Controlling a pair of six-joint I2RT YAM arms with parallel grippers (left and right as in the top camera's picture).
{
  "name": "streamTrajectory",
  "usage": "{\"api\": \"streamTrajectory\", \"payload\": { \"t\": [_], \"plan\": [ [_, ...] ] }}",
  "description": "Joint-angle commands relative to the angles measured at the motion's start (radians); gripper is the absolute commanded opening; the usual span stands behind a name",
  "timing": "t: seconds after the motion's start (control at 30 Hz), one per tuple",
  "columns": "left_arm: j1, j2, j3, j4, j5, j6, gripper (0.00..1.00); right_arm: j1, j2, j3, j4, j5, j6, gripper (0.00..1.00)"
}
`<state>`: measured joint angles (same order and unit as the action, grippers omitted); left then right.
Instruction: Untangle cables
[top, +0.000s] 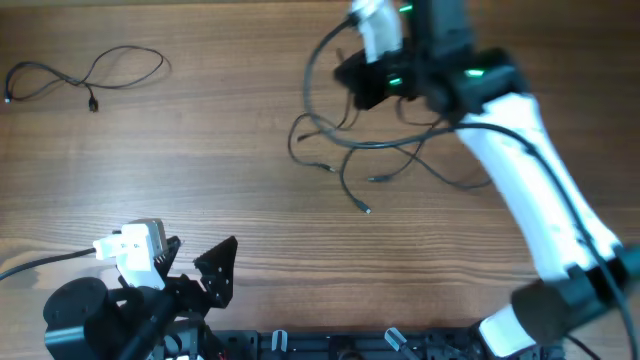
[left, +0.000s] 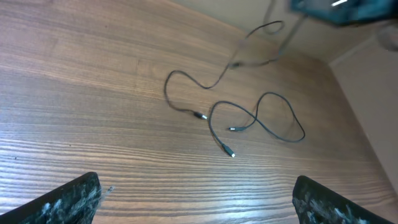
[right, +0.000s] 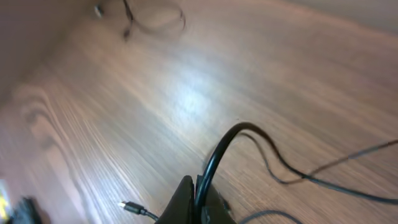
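Note:
Next, my right gripper will draw the cable back and down, releasing on bare wood (top: 263, 168) beside the tangle, which lies below the gripper and to its left in the overhead view.
A tangle of thin black cables (top: 375, 140) lies on the wooden table at the upper middle-right; in the left wrist view it (left: 249, 118) shows as loose loops with small plugs. My right gripper (top: 365, 75) is shut on one cable (right: 221, 155), lifting a loop of it above the table. A plug end (right: 127, 206) lies to the left of its fingers. A separate single cable (top: 90, 75) lies at the far upper left, and also shows in the right wrist view (right: 152, 18). My left gripper (top: 195, 262) is open and empty near the front edge, its fingertips wide apart in the left wrist view (left: 196, 199).
The wooden table (top: 200, 170) spans the view. My right arm's white link (top: 530, 180) crosses the right side. The arm bases sit along the front edge (top: 330, 345).

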<state>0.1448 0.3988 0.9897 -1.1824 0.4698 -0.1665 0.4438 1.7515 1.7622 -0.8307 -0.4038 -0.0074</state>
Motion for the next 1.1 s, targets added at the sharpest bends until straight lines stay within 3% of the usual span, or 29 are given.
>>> {"api": "streamTrajectory", "payload": {
  "t": [0.0,0.07,0.17,0.53,0.6,0.67,0.7,0.73,0.93,1.07],
  "plan": [
    [-0.005,-0.004,-0.003,0.002,0.008,-0.005,1.00,0.031,0.145,-0.010,0.014,0.118,-0.027,0.04],
    [-0.005,-0.004,-0.003,0.002,0.008,-0.005,1.00,0.037,0.226,-0.010,0.009,0.068,0.026,0.05],
    [-0.005,-0.004,-0.003,0.002,0.008,-0.005,1.00,0.075,0.345,-0.010,-0.013,-0.096,-0.023,0.05],
    [-0.005,-0.005,-0.003,0.002,0.008,-0.005,1.00,0.290,0.414,-0.010,-0.134,-0.012,-0.203,0.08],
    [-0.005,-0.004,-0.003,0.002,0.008,-0.005,1.00,0.309,0.414,-0.010,-0.161,-0.012,-0.201,0.35],
    [-0.005,-0.004,-0.003,0.002,0.008,-0.005,1.00,0.323,0.418,-0.010,-0.162,-0.012,-0.198,0.79],
    [-0.005,-0.005,-0.003,0.002,0.008,-0.005,1.00,0.329,0.418,-0.011,-0.155,-0.011,-0.190,0.93],
    [-0.005,-0.005,-0.003,0.002,0.008,-0.005,1.00,0.331,0.418,-0.011,-0.147,-0.008,-0.172,1.00],
    [-0.005,-0.004,-0.003,0.002,0.008,-0.005,1.00,0.332,0.418,-0.030,-0.007,0.253,0.258,1.00],
    [-0.005,-0.004,-0.003,0.002,0.008,-0.005,1.00,0.353,0.426,-0.074,0.069,0.313,0.362,1.00]
  ]
}}
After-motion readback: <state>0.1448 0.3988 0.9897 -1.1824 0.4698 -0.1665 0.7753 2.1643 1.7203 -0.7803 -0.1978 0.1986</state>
